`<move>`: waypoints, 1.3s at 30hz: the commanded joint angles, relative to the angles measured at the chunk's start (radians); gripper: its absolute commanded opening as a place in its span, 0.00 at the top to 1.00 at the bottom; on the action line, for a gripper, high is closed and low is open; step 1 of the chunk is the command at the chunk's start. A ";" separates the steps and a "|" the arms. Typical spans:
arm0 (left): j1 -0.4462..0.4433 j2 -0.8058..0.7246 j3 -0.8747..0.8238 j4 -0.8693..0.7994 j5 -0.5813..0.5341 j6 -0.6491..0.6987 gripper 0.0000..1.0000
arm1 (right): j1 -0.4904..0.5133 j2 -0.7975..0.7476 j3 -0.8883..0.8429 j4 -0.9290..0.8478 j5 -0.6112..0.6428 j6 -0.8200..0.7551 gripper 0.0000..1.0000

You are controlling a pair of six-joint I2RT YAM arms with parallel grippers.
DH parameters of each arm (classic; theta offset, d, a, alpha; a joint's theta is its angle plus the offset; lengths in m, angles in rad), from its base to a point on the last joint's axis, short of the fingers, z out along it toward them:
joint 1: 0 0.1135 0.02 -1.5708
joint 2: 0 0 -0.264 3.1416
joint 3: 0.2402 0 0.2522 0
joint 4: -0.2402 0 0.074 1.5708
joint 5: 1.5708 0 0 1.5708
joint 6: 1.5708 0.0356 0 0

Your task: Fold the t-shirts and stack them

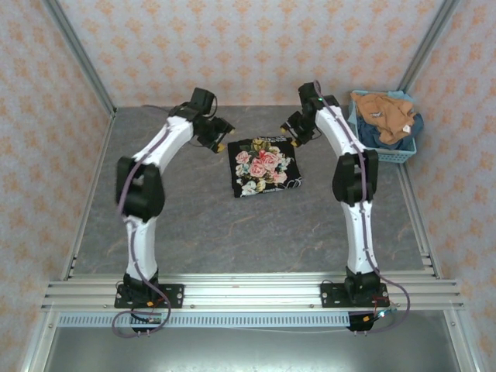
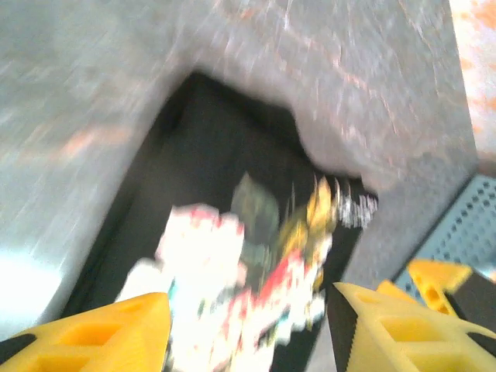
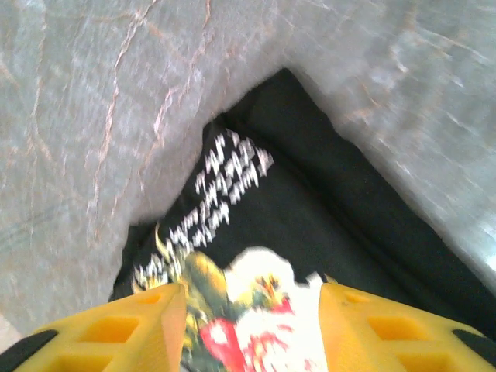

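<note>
The black t-shirt's near edge [image 1: 266, 191] is below the left gripper and closer to the robot's base, so the left gripper should swing back and down next and close on it.
A black t-shirt [image 1: 263, 167] with a pink-rose print lies folded into a small square on the grey table, rose side up. My left gripper [image 1: 220, 142] hovers at its far left corner, open, nothing between the yellow fingers [image 2: 101, 337]; the blurred shirt [image 2: 232, 256] lies below. My right gripper [image 1: 294, 138] hovers at the far right corner, also open and apart from the cloth; its view looks down on the black shirt [image 3: 310, 209] with white marks. An orange-tan t-shirt [image 1: 384, 112] lies heaped over a dark blue one [image 1: 409, 130] in the basket.
The light blue mesh basket [image 1: 399, 155] stands at the far right of the table, close behind the right arm; its edge [image 2: 465, 232] shows in the left wrist view. Patterned walls close in the back and both sides. Bare grey tabletop [image 1: 232, 232] spreads in front of the folded shirt.
</note>
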 commanded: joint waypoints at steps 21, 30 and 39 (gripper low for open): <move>-0.513 -0.028 -0.638 0.873 -0.554 -0.944 0.40 | 0.003 -1.281 -1.428 0.573 -0.099 0.182 0.47; -0.419 0.126 -0.617 1.026 -0.611 -0.914 0.68 | 0.003 -1.329 -1.448 0.534 -0.110 0.177 0.50; -0.137 -0.002 -0.703 0.984 -0.465 -0.636 1.00 | -0.001 -1.316 -1.426 0.508 -0.102 0.155 0.63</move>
